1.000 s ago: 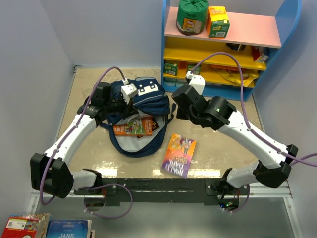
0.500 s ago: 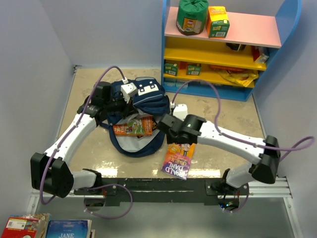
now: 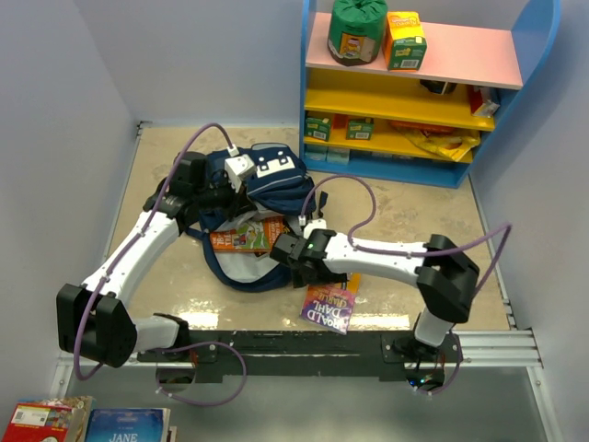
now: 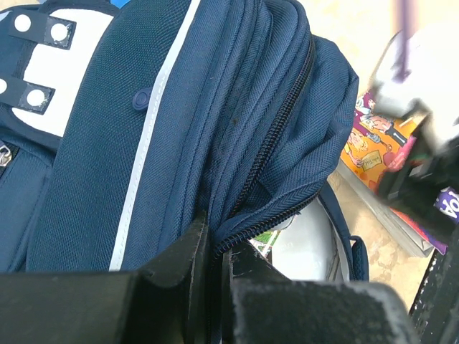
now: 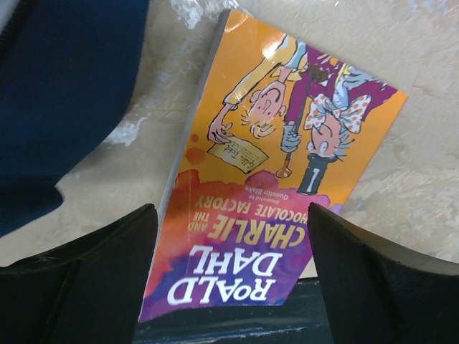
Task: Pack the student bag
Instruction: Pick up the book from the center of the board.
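Note:
My right gripper comes down next and shifts slightly back toward my base, onto the cover's long edge on the bag's side.
The student bag, navy with white patches, lies at the middle left of the table with its mouth open toward the front. My left gripper is shut on the bag's upper zipper edge and holds that flap up; its fingertips pinch the fabric. My right gripper hangs open just over a Roald Dahl paperback lying flat beside the bag. Its fingers straddle the book's near end without touching it. The same book shows partly under the right forearm.
An orange book lies inside the bag's open mouth. A blue shelf unit with cartons and packets stands at the back right. More books lie below the table's front left corner. The table's black front rail runs close in front of the paperback.
The right arm has swung from the back near the shelf forward and left, down over the paperback, and its gripper has opened. The left arm and the bag have not moved.

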